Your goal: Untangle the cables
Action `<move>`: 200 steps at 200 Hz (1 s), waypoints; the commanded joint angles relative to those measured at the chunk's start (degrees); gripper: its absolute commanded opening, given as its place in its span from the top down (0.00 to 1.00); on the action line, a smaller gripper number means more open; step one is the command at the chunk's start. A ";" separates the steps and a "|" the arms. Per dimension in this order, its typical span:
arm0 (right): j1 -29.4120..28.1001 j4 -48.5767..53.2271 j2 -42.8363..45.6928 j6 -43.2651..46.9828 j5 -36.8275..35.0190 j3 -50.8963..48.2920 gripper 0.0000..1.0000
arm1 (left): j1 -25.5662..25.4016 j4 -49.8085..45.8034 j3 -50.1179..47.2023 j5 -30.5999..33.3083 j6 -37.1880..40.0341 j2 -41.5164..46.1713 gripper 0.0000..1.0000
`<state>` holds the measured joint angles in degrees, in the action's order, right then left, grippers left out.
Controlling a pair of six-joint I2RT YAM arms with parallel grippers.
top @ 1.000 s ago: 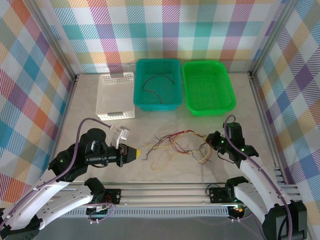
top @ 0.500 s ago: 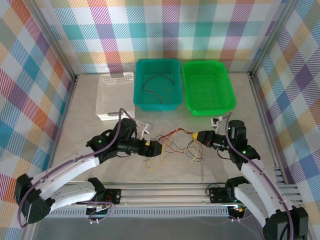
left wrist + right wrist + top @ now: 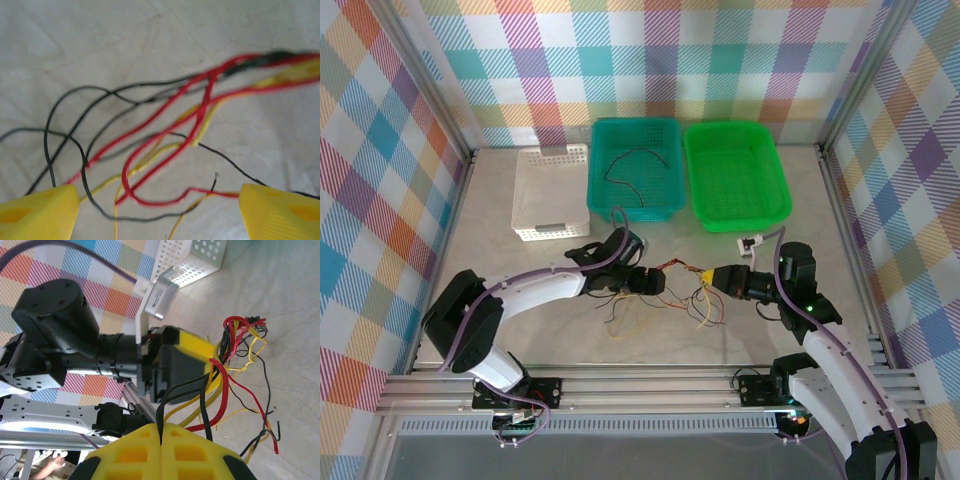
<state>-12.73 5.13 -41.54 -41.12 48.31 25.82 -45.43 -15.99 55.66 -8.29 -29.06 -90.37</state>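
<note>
The crossing red loops lie bunched just beyond my left gripper's spread fingers, so next it moves open and outward across the tangle onto them and closes there.
The cables (image 3: 704, 306) lie as a tangle of thin red, yellow, orange and black wires on the table between my two grippers. My right gripper (image 3: 710, 275) is shut on one end of the bundle; in the right wrist view a black wire (image 3: 165, 405) runs into the seam of its closed yellow fingers (image 3: 161, 434). My left gripper (image 3: 656, 282) stands open at the tangle's left side. In the left wrist view its yellow fingertips (image 3: 37, 212) are wide apart, with red loops (image 3: 170, 102) and black strands lying between them on the table.
A teal basket (image 3: 602, 195) at the back holds one dark wire (image 3: 636, 163). A green basket (image 3: 775, 190) stands to its right and a white basket (image 3: 525, 185) to its left. Metal rails run along the table's sides and near edge.
My left arm has swung right and forward across the table up to the tangle. My right gripper has moved left with the wire ends, drawing the bundle in.
</note>
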 commanded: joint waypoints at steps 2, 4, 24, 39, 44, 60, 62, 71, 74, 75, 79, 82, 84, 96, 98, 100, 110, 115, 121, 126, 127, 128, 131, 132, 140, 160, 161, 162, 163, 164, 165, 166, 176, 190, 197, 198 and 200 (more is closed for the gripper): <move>-0.44 -2.40 1.65 0.30 2.99 -0.66 1.00 | 0.39 2.03 3.69 5.34 0.81 -3.35 0.18; -0.45 -2.27 1.75 0.27 3.01 -0.68 1.00 | 0.42 2.15 3.85 5.69 0.84 -3.70 0.18; -0.67 -2.74 2.67 -0.22 3.76 -0.66 1.00 | 0.45 3.98 5.24 6.78 1.29 -6.76 0.20; -0.89 -2.94 3.51 -0.61 4.05 -0.64 1.00 | 0.43 5.97 5.94 5.37 1.62 -8.63 0.27; -0.97 -3.00 3.76 -0.71 4.10 -0.69 1.00 | 0.39 6.85 5.95 4.90 1.55 -9.10 0.30; -1.06 -3.23 4.59 -1.13 4.59 -0.69 1.00 | 0.40 9.29 5.78 3.13 1.63 -10.13 0.43; -1.07 -3.14 4.66 -1.15 4.55 -0.69 1.00 | 0.42 9.52 5.73 3.07 1.64 -10.25 0.46; -1.07 -2.35 5.26 -1.00 3.99 -0.39 1.00 | 0.48 10.07 5.58 2.89 1.93 -10.27 0.59; -1.07 -1.86 5.42 -0.84 3.71 -0.28 1.00 | 0.47 10.22 5.44 2.85 2.14 -10.27 0.62; -1.07 -1.69 5.46 -0.82 3.58 -0.31 1.00 | 0.49 10.20 5.39 2.85 2.15 -10.22 0.63; -1.07 -1.30 5.78 -0.67 3.24 -0.31 1.00 | 0.52 10.26 5.30 2.87 2.34 -10.01 0.68; -1.07 -1.12 5.96 -0.55 3.20 -0.18 1.00 | 0.45 10.31 5.19 2.91 2.42 -9.88 0.72; -1.02 -1.03 6.03 -0.52 3.08 -0.16 1.00 | 0.54 10.35 5.10 2.93 2.54 -9.78 0.74; -1.07 0.10 6.55 -0.22 2.11 -0.21 1.00 | 0.93 10.45 4.56 2.60 2.89 -8.73 0.93; -1.07 0.25 6.53 -0.15 1.89 -0.17 1.00 | 0.95 10.45 4.44 2.52 2.94 -8.48 0.96; -1.07 0.44 6.66 -0.07 1.55 -0.18 1.00 | 1.02 10.45 4.34 2.37 2.97 -8.22 1.00; -1.07 2.81 6.81 0.69 -0.88 0.09 1.00 | 1.59 10.05 3.76 2.06 3.07 -6.74 1.00; -1.06 5.20 6.82 1.23 -3.57 0.45 1.00 | 1.86 9.39 3.48 2.21 3.05 -5.78 1.00; -0.98 7.69 6.66 1.64 -7.13 0.75 1.00 | 2.22 8.58 3.14 2.43 3.04 -4.50 1.00; -0.98 9.92 6.24 1.97 -10.13 1.09 1.00 | 2.42 7.77 2.86 2.56 3.04 -3.23 1.00; -0.94 10.40 6.13 2.04 -10.46 1.17 1.00 | 2.48 7.57 2.74 2.61 3.04 -2.97 1.00; -0.91 10.90 6.04 2.11 -10.97 1.34 1.00 | 2.51 7.39 2.68 2.64 3.04 -2.71 1.00; -0.89 12.39 5.70 2.34 -13.46 1.61 1.00 | 2.60 6.96 2.39 2.85 3.03 -1.92 1.00; -0.89 12.82 5.56 2.35 -14.14 1.65 1.00 | 2.70 6.68 2.28 2.89 3.04 -1.61 1.00; -0.83 15.15 4.34 2.72 -18.14 2.17 1.00 | 2.92 5.10 1.60 3.19 2.67 0.78 1.00; -0.46 17.19 1.84 2.23 -23.88 2.47 1.00 | 3.13 -0.46 0.32 3.53 2.12 6.80 1.00; -0.46 17.24 1.74 2.21 -24.06 2.48 1.00 | 3.10 -1.16 0.23 3.54 2.10 7.05 1.00; -0.41 17.26 1.64 2.20 -24.23 2.48 1.00 | 3.08 -1.59 0.15 3.59 2.13 7.31 1.00; -0.39 17.27 1.55 2.19 -24.36 2.48 1.00 | 3.07 -1.94 0.11 3.57 2.10 7.44 1.00; -0.33 17.28 1.51 2.19 -24.56 2.48 1.00 | 3.11 -2.29 0.04 3.56 2.09 7.86 1.00; -0.30 17.33 1.44 2.19 -24.75 2.43 1.00 | 3.09 -2.60 -0.04 3.60 2.13 8.20 1.00; -0.29 17.40 1.32 2.19 -24.93 2.41 1.00 | 3.12 -2.93 -0.03 3.57 2.06 8.59 1.00; 0.13 18.69 0.78 1.54 -28.43 2.62 1.00 | 3.20 -5.96 -0.60 2.99 1.91 11.82 1.00; 1.20 19.95 0.02 1.31 -32.25 2.67 1.00 | 3.29 -10.13 -1.33 2.17 2.14 16.67 1.00; 2.19 20.69 -0.62 1.07 -33.34 2.70 1.00 | 3.44 -12.54 -1.55 2.15 2.31 19.26 1.00; 2.32 20.84 -0.77 1.06 -33.45 2.68 1.00 | 3.43 -12.82 -1.58 2.14 2.41 19.66 1.00; 2.64 20.96 -0.96 0.87 -33.61 2.70 1.00 | 3.53 -13.43 -1.62 2.10 2.47 20.35 1.00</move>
<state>-12.67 20.03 -41.23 -40.01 24.69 26.79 -42.74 -19.09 55.20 -7.25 -26.06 -77.71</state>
